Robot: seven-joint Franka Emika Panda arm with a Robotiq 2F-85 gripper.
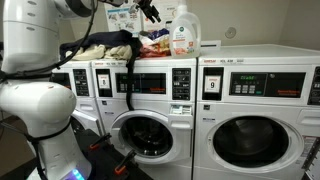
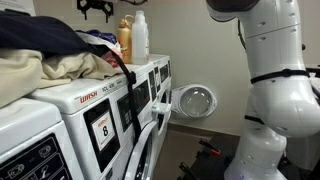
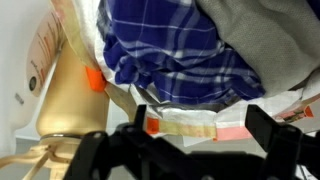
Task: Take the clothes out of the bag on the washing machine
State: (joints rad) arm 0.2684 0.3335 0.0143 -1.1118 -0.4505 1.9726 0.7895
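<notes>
The bunched folds of the blue plaid cloth [image 3: 170, 50] lie uncovered below my gripper in the bag's open top, so I need to lower it onto them.
In both exterior views my gripper [image 1: 150, 12] [image 2: 97, 8] hangs open above the small red-orange bag [image 1: 155, 45] on top of the washing machine [image 1: 140, 110]. Beside the bag lie clothes, a beige cloth [image 2: 40, 65] under a dark navy piece [image 1: 105, 42] [image 2: 50, 35]. The wrist view looks down into the bag's pale rim with its orange and tan strap [image 3: 185, 125]. Blue plaid cloth [image 3: 170, 50] and grey cloth [image 3: 262, 40] fill it. My gripper [image 3: 200, 125] holds nothing, its black fingers [image 3: 262, 125] standing wide apart over the rim.
A white detergent bottle with a white cap [image 1: 183, 32] [image 2: 140, 35] stands right behind the bag, with an amber bottle [image 2: 125, 40] [image 3: 60, 95] next to it. A wider washer marked 9 [image 1: 262, 110] adjoins. The robot's white body [image 1: 40, 100] [image 2: 275, 90] stands close by.
</notes>
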